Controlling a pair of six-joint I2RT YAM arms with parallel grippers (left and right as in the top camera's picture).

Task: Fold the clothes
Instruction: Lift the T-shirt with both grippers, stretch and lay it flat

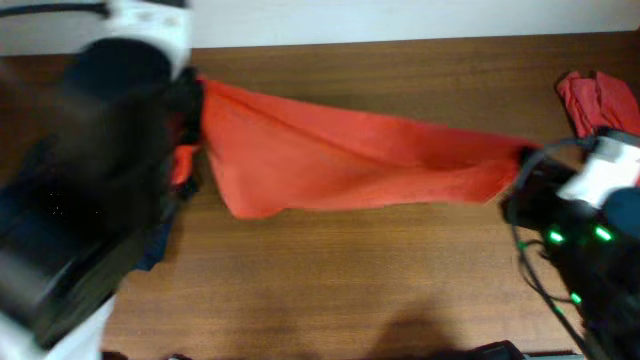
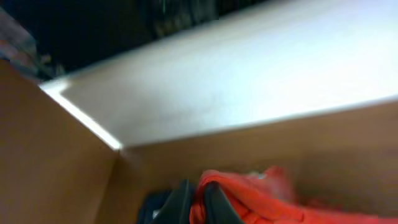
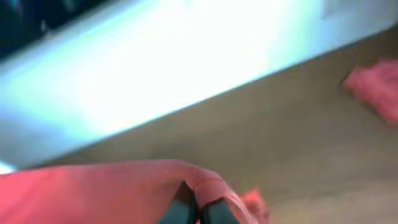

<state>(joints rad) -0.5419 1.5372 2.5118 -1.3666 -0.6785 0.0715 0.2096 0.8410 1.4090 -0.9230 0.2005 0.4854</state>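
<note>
The T-shirt is hanging. I should next move my left gripper down and outward and let go of the T-shirt's end on bare wood by the white wall [image 1: 272, 78].
An orange-red T-shirt [image 1: 340, 160] hangs stretched above the wooden table between my two grippers, sagging lower on its left half. My left gripper [image 1: 190, 135] is shut on its left end; in the left wrist view the cloth [image 2: 249, 199] is pinched between the dark fingers [image 2: 198, 208]. My right gripper [image 1: 522, 165] is shut on its right end; in the right wrist view the cloth [image 3: 112, 186] drapes over the shut fingers [image 3: 198, 211]. A second orange-red garment [image 1: 598, 100] lies crumpled at the far right; it shows in the right wrist view [image 3: 376, 87]. No print is visible.
The brown wooden table [image 1: 350, 290] ends at a white wall along its back edge [image 1: 400, 20]. Cables with green lights [image 1: 575, 240] trail from the right arm at the lower right. A dark blue item [image 1: 160, 245] peeks out under the left arm.
</note>
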